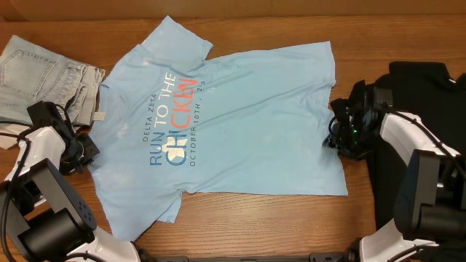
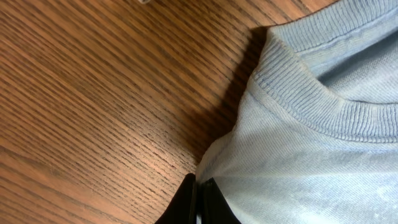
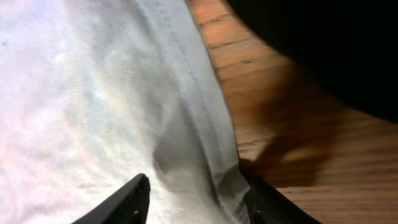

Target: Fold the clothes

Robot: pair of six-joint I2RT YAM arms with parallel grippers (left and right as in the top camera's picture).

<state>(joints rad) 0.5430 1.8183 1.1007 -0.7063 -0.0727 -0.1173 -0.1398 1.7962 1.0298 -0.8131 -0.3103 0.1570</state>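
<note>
The hem's stitched fold already lies between the fingers of my right gripper, so it will stay low where it is and close them on the bunched hem (image 1: 328, 138) (image 3: 212, 185) next.
The sky-blue T-shirt (image 1: 240, 116) printed "RUN TO THE CHICKEN" lies spread flat across the table, collar to the left and hem to the right. My left gripper (image 1: 86, 151) sits at the shirt's left edge. In the left wrist view it (image 2: 198, 182) is shut, pinching the fabric edge just beside the ribbed collar (image 2: 311, 99). My right gripper (image 1: 333, 137) is at the hem on the right side. Seen from the right wrist camera, this gripper (image 3: 198, 180) stands open, with the stitched hem (image 3: 205, 106) bunched into a ridge between its fingers.
A pale denim piece (image 1: 40, 76) lies at the back left, with an off-white piece (image 1: 9, 135) just under it. A black T-shirt (image 1: 419, 80) lies at the right, close behind my right gripper and also visible as dark cloth (image 3: 323, 43). Bare wood (image 2: 93, 93) borders the collar.
</note>
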